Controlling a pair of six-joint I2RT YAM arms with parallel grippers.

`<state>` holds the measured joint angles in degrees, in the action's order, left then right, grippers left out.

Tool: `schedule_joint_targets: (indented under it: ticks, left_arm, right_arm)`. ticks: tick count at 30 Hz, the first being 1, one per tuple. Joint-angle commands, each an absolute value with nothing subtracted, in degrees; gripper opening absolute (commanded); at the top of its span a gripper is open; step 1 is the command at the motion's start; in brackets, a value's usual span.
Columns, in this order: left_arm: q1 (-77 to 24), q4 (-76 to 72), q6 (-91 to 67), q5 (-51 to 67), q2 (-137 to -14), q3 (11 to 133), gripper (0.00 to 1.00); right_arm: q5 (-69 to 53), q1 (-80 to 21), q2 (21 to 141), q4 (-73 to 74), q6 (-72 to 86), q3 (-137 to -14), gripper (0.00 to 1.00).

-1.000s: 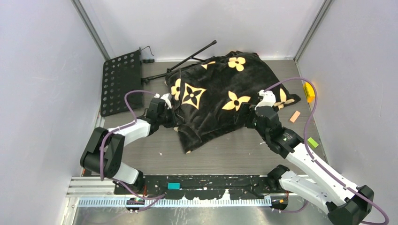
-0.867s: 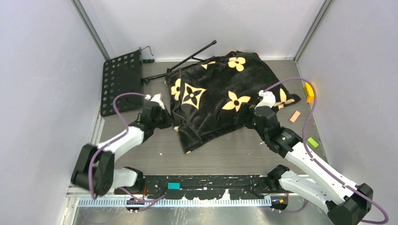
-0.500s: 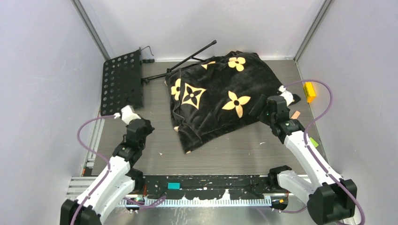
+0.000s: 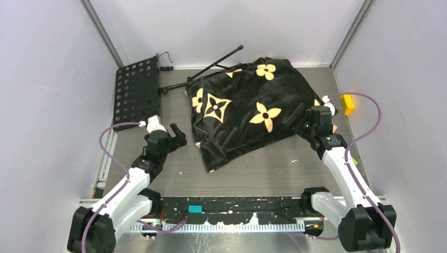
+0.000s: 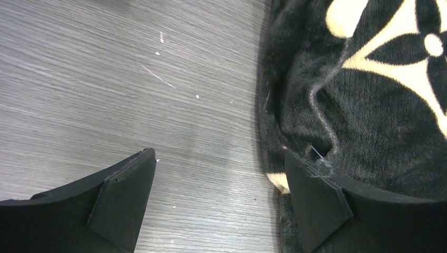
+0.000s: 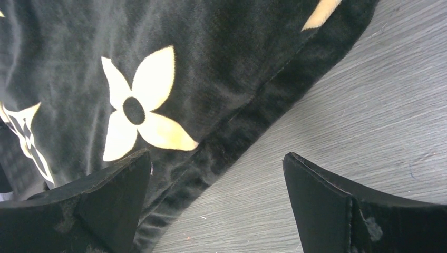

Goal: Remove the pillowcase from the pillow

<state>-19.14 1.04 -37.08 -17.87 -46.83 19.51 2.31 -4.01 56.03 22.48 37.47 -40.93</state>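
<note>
Next, my left gripper moves toward the right in the top view and down onto the pillowcase's nearest hem (image 4: 194, 123) (image 5: 267, 121), as bare table lies between its fingers.
The black plush pillowcase (image 4: 248, 108) with pale-yellow flowers lies bulging at the table's middle back. The pillow is hidden inside it. My left gripper (image 4: 176, 136) stands open just left of the cover's left edge, holding nothing. In the left wrist view the gripper (image 5: 219, 154) spans bare table, and its right finger (image 5: 316, 205) overlaps the pillowcase (image 5: 369, 105) edge. My right gripper (image 4: 294, 122) is open at the cover's lower right edge. In the right wrist view the gripper (image 6: 216, 154) straddles the pillowcase (image 6: 184, 63) hem, one finger over fabric and one over table.
A black perforated metal plate (image 4: 136, 92) lies at the back left, with thin black stand rods (image 4: 211, 66) beside it. A yellow block (image 4: 346, 103) sits by the right wall. Grey walls close in on three sides, and a rail (image 4: 226, 206) runs along the front edge.
The left gripper, shut at the cover's left edge, let go, swung out left, then came back toward it open. The right gripper drew back to the right. The pillowcase stayed put.
</note>
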Motion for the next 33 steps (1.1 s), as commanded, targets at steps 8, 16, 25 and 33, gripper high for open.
schedule_joint_targets:
  ticks: [8,16,25,33]
  left_arm:
    - [-19.16,-4.9,-33.71,-1.69,-62.44,27.37,0.96]
    - [-19.07,-10.96,-36.43,1.23,-68.29,30.0,0.96]
    - [-19.07,-5.98,-35.91,-1.28,-84.31,42.59,0.76]
    - [-18.59,-4.43,-33.49,-2.96,-86.21,43.03,0.24]
  right_arm:
    - [1.36,-3.85,51.82,20.79,36.38,-41.87,1.0]
    - [4.67,-3.77,50.16,22.67,34.14,-43.04,1.0]
    - [14.33,-3.75,49.02,24.66,33.46,-46.83,1.0]
    - [23.63,2.3,51.75,24.51,35.12,-46.21,1.0]
